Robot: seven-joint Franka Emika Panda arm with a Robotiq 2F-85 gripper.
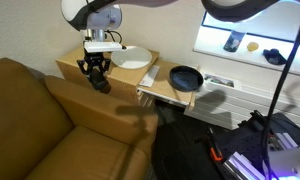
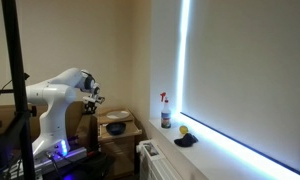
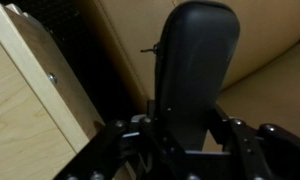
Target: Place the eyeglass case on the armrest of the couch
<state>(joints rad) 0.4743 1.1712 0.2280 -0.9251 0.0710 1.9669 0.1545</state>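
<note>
The couch's brown armrest [image 1: 99, 101] [image 3: 127, 48] is just below, so my gripper next needs to go down onto it, away from the wooden side table, and release the eyeglass case there.
My gripper [image 1: 94, 76] is shut on the black eyeglass case [image 3: 195, 65] and holds it just above the armrest [image 1: 95, 105] of the brown leather couch [image 1: 50, 125]. In the wrist view the case fills the middle, standing out from between the jaws [image 3: 188, 140], with brown leather [image 3: 260, 85] behind it. In an exterior view the case [image 1: 99, 84] hangs at the fingertips, beside the wooden side table's edge. In an exterior view the gripper [image 2: 93, 96] is small and the case cannot be made out.
A light wooden side table [image 1: 75, 65] holds a white plate [image 1: 133, 58] and a dark blue round pan [image 1: 185, 76]. Its side panel [image 3: 30, 110] is close to the gripper. A windowsill [image 2: 205, 140] holds a spray bottle [image 2: 166, 112]. Cables and gear lie on the floor [image 1: 240, 150].
</note>
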